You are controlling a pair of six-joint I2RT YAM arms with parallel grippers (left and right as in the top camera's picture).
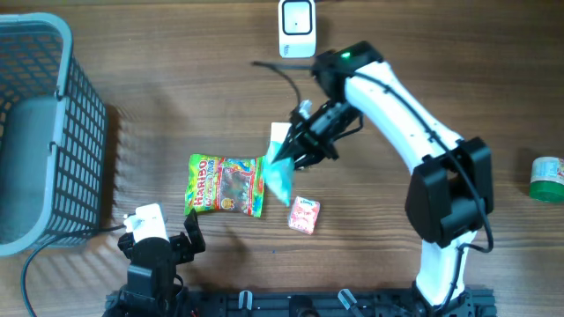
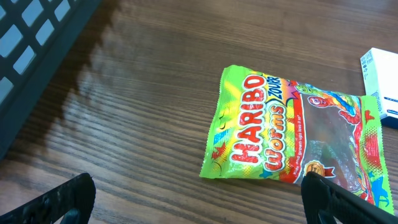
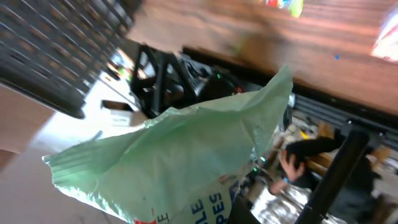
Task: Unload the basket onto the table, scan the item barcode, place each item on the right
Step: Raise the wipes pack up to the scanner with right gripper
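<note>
Next, my right gripper will move outward over the white scanner [image 1: 297, 26], then across to the bare tabletop beyond the green can to release the packet, where space is clear.
My right gripper [image 1: 295, 151] is shut on a pale green packet [image 1: 282, 172] and holds it tilted above the middle of the table. In the right wrist view the packet [image 3: 186, 149] fills about a third of the frame, with blue lettering near its lower edge; no barcode shows. A white scanner [image 1: 297, 26] stands at the table's far edge, beyond the packet. My left gripper [image 1: 163, 242] hovers low near the front left, open, with nothing between its black fingertips [image 2: 68, 196]. A green Haribo Worms bag [image 2: 292, 130] lies flat just ahead of it.
A grey plastic basket [image 1: 53, 132] stands at the left. The Haribo bag [image 1: 225, 185] and a small pink box [image 1: 304, 214] lie mid-table, below the held packet. A jar with a green lid [image 1: 548, 179] sits at the right edge. A black cable [image 1: 282, 75] runs near the scanner.
</note>
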